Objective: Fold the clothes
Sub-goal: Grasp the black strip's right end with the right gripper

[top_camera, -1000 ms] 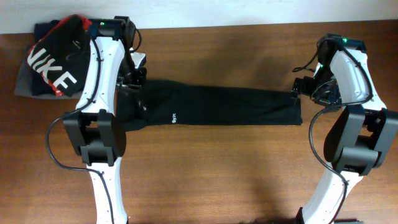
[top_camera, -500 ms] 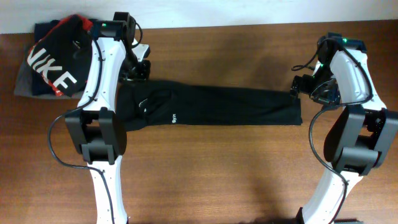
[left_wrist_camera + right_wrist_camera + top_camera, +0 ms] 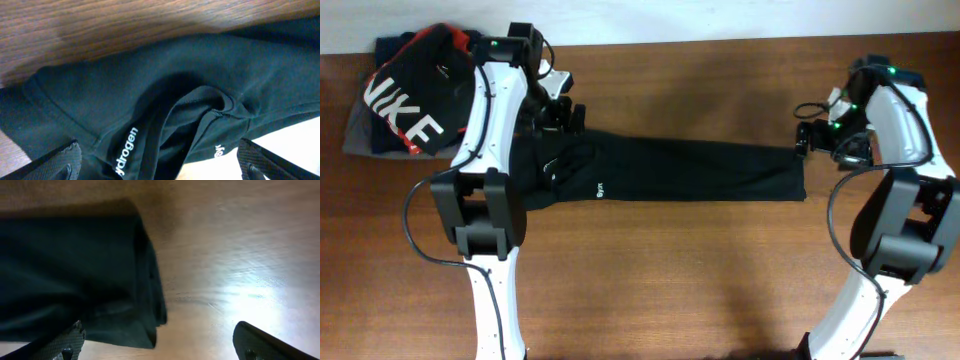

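Note:
I should lower my right gripper and tilt it toward the shirt's folded end next, because only one side of my open right gripper is over that end.
The clothes, a black T-shirt (image 3: 680, 170), lie in a long narrow strip across the table with a tiny white mark near the left end. My left gripper (image 3: 560, 112) hovers over the shirt's upper left end. In the left wrist view this left gripper (image 3: 160, 170) is open, its fingertips wide apart over the shirt's collar (image 3: 200, 107) and a white "hydrogen" label (image 3: 127, 150). My right gripper (image 3: 812, 137) stands at the strip's right end. In the right wrist view the right gripper (image 3: 162, 347) is open, the folded shirt edge (image 3: 145, 280) lying under its left side, nothing gripped.
A black-and-red garment with white NIKE letters (image 3: 410, 100) sits on a grey folded garment (image 3: 355, 138) at the table's back left corner. Bare wooden table (image 3: 680, 270) spreads in front of the shirt, and the wall edge runs along the back.
My left gripper opened wide, letting go of the shirt's left end, and shifted right and toward the back. The right arm drifted slightly right, its gripper still open.

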### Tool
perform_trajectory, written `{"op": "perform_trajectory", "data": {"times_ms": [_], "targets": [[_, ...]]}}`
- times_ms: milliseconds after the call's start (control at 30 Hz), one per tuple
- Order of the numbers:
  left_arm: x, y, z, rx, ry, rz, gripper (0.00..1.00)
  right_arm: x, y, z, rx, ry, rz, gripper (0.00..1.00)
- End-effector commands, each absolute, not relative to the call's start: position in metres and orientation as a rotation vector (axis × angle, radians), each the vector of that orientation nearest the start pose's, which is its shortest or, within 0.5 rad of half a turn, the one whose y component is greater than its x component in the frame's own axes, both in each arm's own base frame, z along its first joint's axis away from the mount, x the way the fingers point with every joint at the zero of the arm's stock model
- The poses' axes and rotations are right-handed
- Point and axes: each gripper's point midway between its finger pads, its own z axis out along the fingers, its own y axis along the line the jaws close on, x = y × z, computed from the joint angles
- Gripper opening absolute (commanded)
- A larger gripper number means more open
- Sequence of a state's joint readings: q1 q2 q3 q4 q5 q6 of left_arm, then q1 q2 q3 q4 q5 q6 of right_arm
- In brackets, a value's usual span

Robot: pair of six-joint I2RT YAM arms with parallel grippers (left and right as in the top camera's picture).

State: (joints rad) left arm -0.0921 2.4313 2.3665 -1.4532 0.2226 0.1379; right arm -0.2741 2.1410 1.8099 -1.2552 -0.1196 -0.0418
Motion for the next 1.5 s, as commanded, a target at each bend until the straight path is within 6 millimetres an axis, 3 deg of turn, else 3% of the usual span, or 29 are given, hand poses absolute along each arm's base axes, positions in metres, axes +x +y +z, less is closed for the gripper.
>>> {"op": "perform_trajectory", "data": {"times_ms": [0, 133, 333, 500, 700, 1000, 1300, 1467], "targets": [[0.474, -0.086, 0.076, 0.379, 3.066, -0.376, 0.99, 0.401, -0.077, 0.068, 0.260, 3.032, 0.575, 0.99], [0.474, -0.086, 0.072, 0.381, 3.071, -0.378, 0.99, 0.398, -0.076, 0.069, 0.170, 2.972, 0.706, 0.99], [0.472, -0.087, 0.066, 0.382, 3.089, -0.382, 0.99, 0.394, -0.092, 0.046, 0.210, 2.945, 0.761, 0.99], [0.471, -0.087, 0.064, 0.383, 3.094, -0.382, 0.99, 0.396, -0.085, 0.037, 0.167, 2.852, 0.949, 0.99], [0.472, -0.088, 0.064, 0.386, 3.091, -0.382, 0.99, 0.397, -0.078, 0.022, 0.152, 2.861, 0.998, 0.99], [0.472, -0.088, 0.064, 0.386, 3.091, -0.382, 0.99, 0.391, -0.050, -0.011, 0.157, 2.914, 1.139, 0.99], [0.472, -0.088, 0.064, 0.386, 3.091, -0.381, 0.99, 0.381, -0.035, -0.021, 0.146, 2.948, 1.187, 0.99], [0.472, -0.088, 0.064, 0.386, 3.091, -0.382, 0.99, 0.374, -0.030, -0.024, 0.162, 2.956, 1.217, 0.85]]}}
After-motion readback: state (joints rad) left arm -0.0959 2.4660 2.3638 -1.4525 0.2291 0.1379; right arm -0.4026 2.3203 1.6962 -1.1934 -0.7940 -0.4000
